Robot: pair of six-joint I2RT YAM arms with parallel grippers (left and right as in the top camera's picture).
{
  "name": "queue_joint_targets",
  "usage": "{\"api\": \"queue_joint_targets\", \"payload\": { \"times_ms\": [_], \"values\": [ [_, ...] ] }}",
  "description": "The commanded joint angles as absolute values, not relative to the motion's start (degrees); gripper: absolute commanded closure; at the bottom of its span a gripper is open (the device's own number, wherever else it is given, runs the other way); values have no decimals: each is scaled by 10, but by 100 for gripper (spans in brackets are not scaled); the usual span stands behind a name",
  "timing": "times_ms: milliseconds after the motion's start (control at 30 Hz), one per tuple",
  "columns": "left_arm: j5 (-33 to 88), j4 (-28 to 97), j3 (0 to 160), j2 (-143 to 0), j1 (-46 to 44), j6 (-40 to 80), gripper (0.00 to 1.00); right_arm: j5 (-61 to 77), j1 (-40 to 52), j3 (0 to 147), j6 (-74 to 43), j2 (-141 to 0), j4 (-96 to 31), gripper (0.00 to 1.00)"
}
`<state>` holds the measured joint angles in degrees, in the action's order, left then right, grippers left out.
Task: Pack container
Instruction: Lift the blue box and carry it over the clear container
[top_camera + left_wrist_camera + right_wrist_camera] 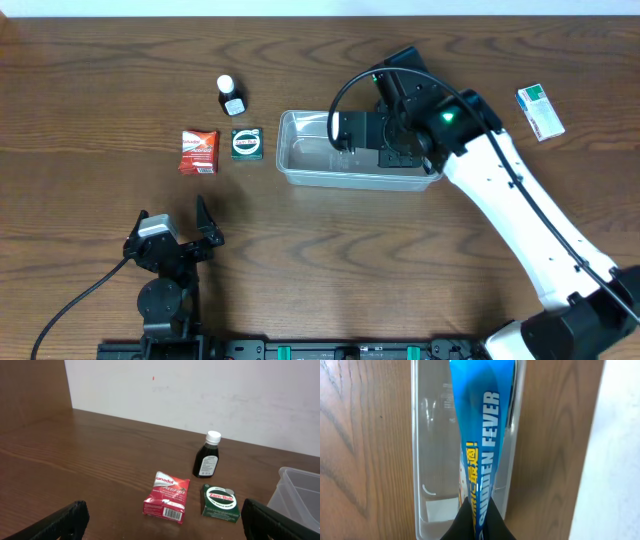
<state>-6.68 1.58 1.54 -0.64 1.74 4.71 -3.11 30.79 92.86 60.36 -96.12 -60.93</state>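
Note:
The packet needs to go down between the container's long sides. My right gripper should bring it down there next, then open.
The clear plastic container (pixel 310 160) sits at the table's middle back; it also shows in the right wrist view (pixel 420 460) and at the right edge of the left wrist view (pixel 300 492). My right gripper (pixel 477 520) is shut on a blue packet (pixel 480 435) and holds it on edge over the container's right part. In the overhead view the right gripper (pixel 395 140) hides the packet. My left gripper (pixel 172 235) is open and empty near the front left, facing a red packet (pixel 166 497), a green box (pixel 220 502) and a dark bottle (pixel 207 457).
A white and green box (pixel 540 110) lies at the back right. The red packet (pixel 199 151), green box (pixel 246 144) and bottle (pixel 230 95) lie left of the container. A black cable loops over the container.

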Motion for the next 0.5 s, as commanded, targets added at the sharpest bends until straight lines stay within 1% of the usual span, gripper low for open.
{"api": "queue_joint_targets", "payload": {
  "times_ms": [0, 200, 467],
  "values": [
    [-80, 36, 2, -6, 20, 50, 2, -27, 311, 927, 613, -989, -611, 99],
    [-80, 36, 2, -6, 20, 50, 2, -23, 311, 927, 604, -1040, -606, 99],
    [-80, 36, 2, -6, 20, 50, 2, -14, 303, 927, 600, -1079, -557, 99]
  ]
}}
